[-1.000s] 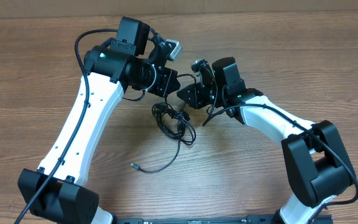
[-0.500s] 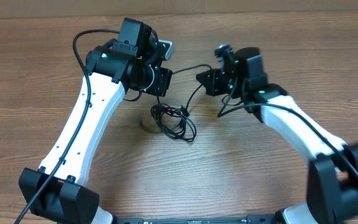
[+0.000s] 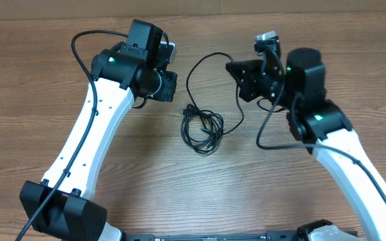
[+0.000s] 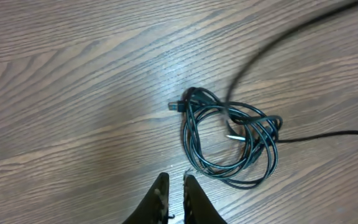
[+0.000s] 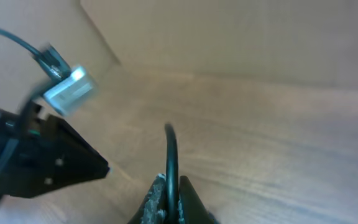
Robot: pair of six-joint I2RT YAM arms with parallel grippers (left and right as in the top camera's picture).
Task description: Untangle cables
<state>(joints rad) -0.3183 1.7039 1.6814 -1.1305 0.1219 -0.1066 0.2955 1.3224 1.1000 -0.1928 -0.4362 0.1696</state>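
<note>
The table beside the knot is bare and open, so I will tip my right gripper downward, lower it back toward that clear patch point(image 3: 252, 125) and let go of the piece of cable.
The cables point(image 3: 203, 128) lie as a small knot of thin black loops on the wooden table point(image 3: 59, 80), between my two arms. One strand point(image 3: 191, 70) rises from the knot in an arc to my right gripper point(image 3: 231, 67), which is shut on it; the right wrist view shows the strand point(image 5: 171, 146) pinched between the fingers point(image 5: 170, 183). My left gripper point(image 3: 173, 92) is just left of and above the knot. In the left wrist view its fingers point(image 4: 173, 182) are slightly open and empty, just short of the knot point(image 4: 229, 143), whose plug tip point(image 4: 174, 106) points left.
A second strand point(image 4: 334, 133) leaves the knot to the right along the table. The left arm's wrist camera point(image 5: 67, 90) shows in the right wrist view, close to the right gripper. A cardboard wall point(image 5: 241, 31) stands behind the table.
My right gripper has moved right and away from the left arm, pulling a strand out of the knot into a long arc. The knot slid right. The loose tail at the front is gone.
</note>
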